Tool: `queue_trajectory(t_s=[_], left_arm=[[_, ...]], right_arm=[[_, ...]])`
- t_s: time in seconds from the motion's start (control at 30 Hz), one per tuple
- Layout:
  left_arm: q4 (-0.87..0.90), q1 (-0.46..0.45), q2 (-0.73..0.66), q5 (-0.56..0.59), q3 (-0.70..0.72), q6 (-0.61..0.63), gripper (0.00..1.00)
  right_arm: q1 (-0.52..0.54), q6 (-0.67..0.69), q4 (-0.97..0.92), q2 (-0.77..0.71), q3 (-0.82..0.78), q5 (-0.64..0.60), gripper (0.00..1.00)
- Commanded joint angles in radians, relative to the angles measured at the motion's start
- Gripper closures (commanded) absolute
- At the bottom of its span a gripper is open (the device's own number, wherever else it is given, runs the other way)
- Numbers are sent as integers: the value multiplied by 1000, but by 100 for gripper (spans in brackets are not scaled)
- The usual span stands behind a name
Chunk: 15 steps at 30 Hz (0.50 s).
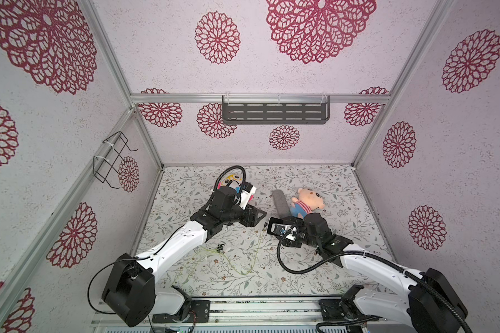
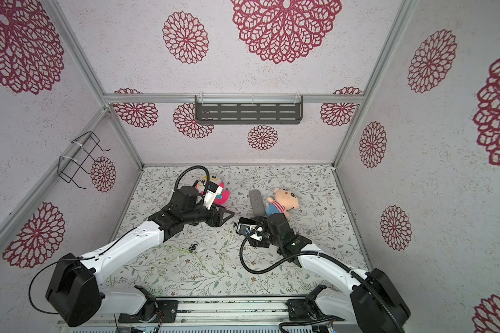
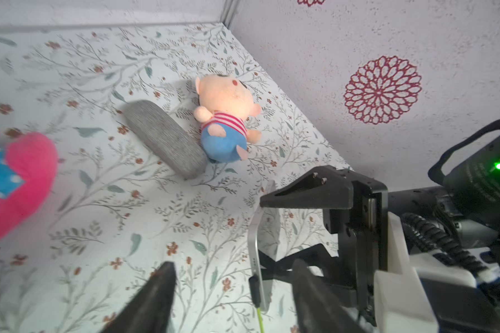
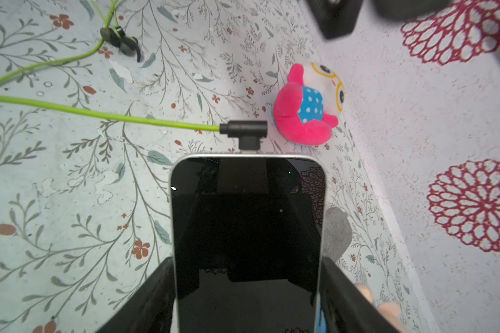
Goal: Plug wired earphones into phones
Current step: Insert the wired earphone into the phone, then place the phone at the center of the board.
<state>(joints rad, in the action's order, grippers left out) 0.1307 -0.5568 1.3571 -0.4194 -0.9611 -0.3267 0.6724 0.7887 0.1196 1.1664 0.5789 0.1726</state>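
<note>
My right gripper should lower, tilt the black phone flat onto the bare cloth (image 1: 287, 254) and release its long sides, since that clear spot lies below my gripper.
In the right wrist view my right gripper (image 4: 247, 268) is shut on the long sides of the black phone (image 4: 247, 230), which it holds clear of the table. The earphones' dark angled plug (image 4: 244, 129) sits in the phone's end. Their yellow-green cable (image 4: 98, 114) runs off across the table to the earbuds (image 4: 122, 40), which lie on the cloth in both top views (image 1: 220, 247) (image 2: 193, 247). My left gripper (image 3: 233, 274) is open, both fingers away from the plug (image 3: 254, 288) and touching nothing. From this side the phone (image 3: 254, 236) shows edge-on.
A grey fuzzy pad (image 1: 280, 203) and a pig plush (image 1: 306, 201) lie just behind the right gripper. A pink owl plush (image 1: 231, 181) sits behind the left wrist. A shelf (image 1: 274, 114) hangs on the back wall and a wire rack (image 1: 113, 160) on the left wall.
</note>
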Motion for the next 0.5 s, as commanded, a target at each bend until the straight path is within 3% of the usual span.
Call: queue_trajectory(t_s=[0.0,0.47], left_arm=[[-99,30,-45,7,32,-18,2],[-153,200,-207,202,104,26,2]], right_arm=[[-21,12,-17,9,72,24,37],[-114,64,-341,138,231,133,37]])
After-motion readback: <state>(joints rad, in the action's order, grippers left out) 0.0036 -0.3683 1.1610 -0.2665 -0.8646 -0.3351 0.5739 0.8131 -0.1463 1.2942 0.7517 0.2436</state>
